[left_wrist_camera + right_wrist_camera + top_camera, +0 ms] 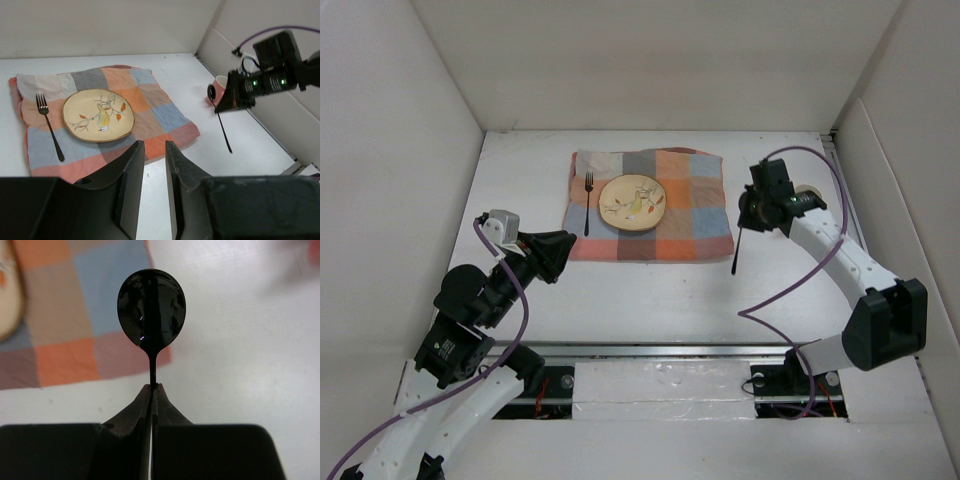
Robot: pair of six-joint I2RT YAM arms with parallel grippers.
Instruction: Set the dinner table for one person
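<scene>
My right gripper moves the spoon outward and toward the plate next, then down onto that strip (694, 206) (74, 260), since the mat away from the fork is bare.
The white dinner table (650, 300) carries a checked orange, blue and grey placemat (650, 205). A beige plate with a bird painted on it (632, 203) lies on the mat, with a black fork (588, 200) to its left. My right gripper (151, 386) is shut on a black spoon (151, 307), pinching the neck just below the bowl. It holds the spoon above the table just right of the mat, about level, the handle (737, 250) pointing to the front. My left gripper (154, 145) is open and empty, near the mat's front left corner.
A pink mug (218, 87) stands on the table behind my right gripper (230, 97), near the right wall. White walls enclose the table on the left, back and right. A metal rail (650, 350) runs along the near edge.
</scene>
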